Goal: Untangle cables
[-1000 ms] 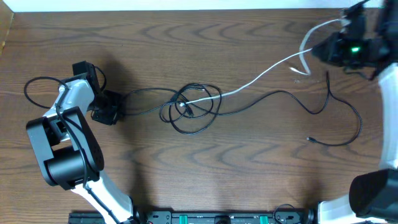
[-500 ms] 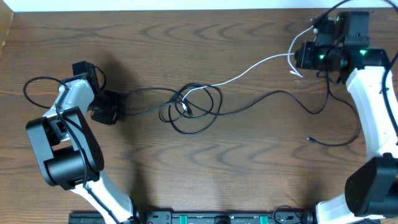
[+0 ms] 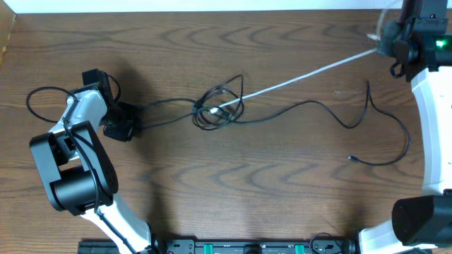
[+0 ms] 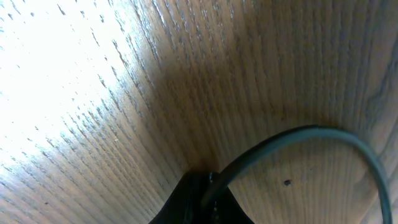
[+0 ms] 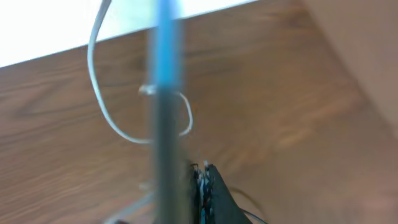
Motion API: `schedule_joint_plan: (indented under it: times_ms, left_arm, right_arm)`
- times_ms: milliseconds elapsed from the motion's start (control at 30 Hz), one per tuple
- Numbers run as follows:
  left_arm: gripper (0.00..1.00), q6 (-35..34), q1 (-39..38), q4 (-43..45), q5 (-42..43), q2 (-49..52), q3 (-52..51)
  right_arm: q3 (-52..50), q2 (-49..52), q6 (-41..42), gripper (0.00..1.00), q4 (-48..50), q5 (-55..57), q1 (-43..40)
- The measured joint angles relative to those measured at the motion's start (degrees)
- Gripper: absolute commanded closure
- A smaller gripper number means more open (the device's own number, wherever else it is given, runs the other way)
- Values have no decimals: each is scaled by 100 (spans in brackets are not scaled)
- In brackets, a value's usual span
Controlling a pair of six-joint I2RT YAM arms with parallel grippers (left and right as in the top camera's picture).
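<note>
My left gripper draws away from the knot, toward the left in the overhead view, next, then opens, as black cable loops bunch around the white cable.
Near the table's middle, black cables (image 3: 212, 116) form a small tight knot with a white cable (image 3: 304, 72) running through it. The white cable stretches taut from the knot up to my right gripper (image 3: 387, 46) at the far right back, which is shut on it. In the right wrist view a loose loop of the white cable (image 5: 102, 112) hangs beyond the shut gripper (image 5: 200, 179). My left gripper (image 3: 133, 120) sits left of the knot, shut on a black cable (image 4: 292, 138) that leaves the gripper (image 4: 208, 190) in an arc. Another black strand (image 3: 360, 120) trails right to a plug (image 3: 351, 159).
The left arm's own thicker black cable (image 3: 39, 99) loops out at the far left. The table's back edge (image 3: 212, 11) runs close behind the right gripper. A dark rail (image 3: 233, 247) lines the front edge.
The right gripper has swung up and to the right with the white cable, pulling it straight and taut. The loose loops at the middle have drawn into a smaller knot. The left arm has not moved.
</note>
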Motion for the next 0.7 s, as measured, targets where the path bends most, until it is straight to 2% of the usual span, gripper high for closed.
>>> schedule_joint_plan:
  times_ms: [167,300,433,500,567,667,700]
  left_arm:
    - [92,2,20,-70,-2,0,9]
    - [92,133,247,-365,125,24,57]
    - [91,605,662,-638,538,103,164]
    - [84,885,824,-739,804,103,245]
    - [73,1104,898,-861,1019,46,411]
    - [40,1366,839,-992,1189,-212,645]
    - [33,1410,789,-1014,1226,-354,717]
  right_arm:
    - [0,0,262,99,-105,245,-122]
    - [0,0,199,99,-208,-350,-155]
    - [0,0,197,99,-376,-1137,-155]
    - [0,0,170,99,-431,-1757,-166]
    - [-17,0,74,99,-426,-2601,-168]
    - [-125,0,9,99,-420,-3456,-122]
    - [-173,0,4,99,-422,-3611,-96]
